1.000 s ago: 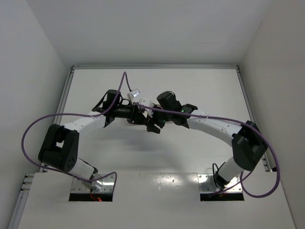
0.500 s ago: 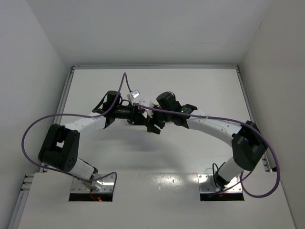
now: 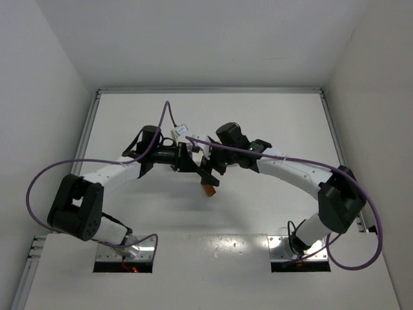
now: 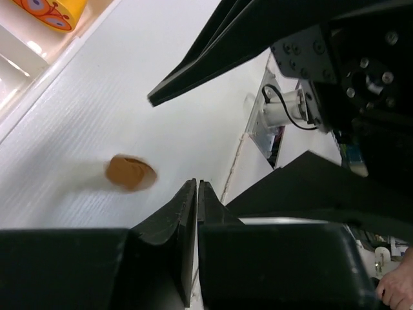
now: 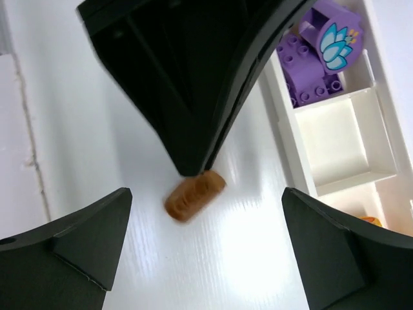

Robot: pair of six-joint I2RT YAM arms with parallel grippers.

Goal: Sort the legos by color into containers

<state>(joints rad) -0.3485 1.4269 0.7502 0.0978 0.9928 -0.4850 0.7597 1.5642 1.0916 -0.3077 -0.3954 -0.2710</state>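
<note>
Next, my right gripper draws back toward the base and down, its wide-open fingers straddling the brown lego [image 3: 208,189] [image 5: 195,196], which lies below it.
A brown lego [image 3: 208,189] is falling toward the white table just below both grippers. It looks blurred in the left wrist view [image 4: 131,173] and the right wrist view [image 5: 194,193]. My left gripper [image 4: 197,185] is shut with nothing between its jaws, and its tip [image 5: 193,169] hangs just above the brick. My right gripper [image 5: 206,194] is wide open and empty, with its fingers either side of the brick and well clear of it. The white tray [image 5: 289,132] holds purple legos [image 5: 317,58] in one compartment, and the middle compartment [image 5: 345,139] is bare. A yellow lego [image 4: 55,10] lies in the tray's end compartment.
In the top view both arms arch inward and their grippers overlap at the table's middle, left [image 3: 208,179] and right [image 3: 208,166], hiding the tray. Purple cables [image 3: 39,177] loop beside each arm. The table's raised rim [image 3: 210,91] runs along the back and sides.
The brown lego was not visible between the grippers before and now falls, blurred, below them. Both wrists have shifted slightly.
</note>
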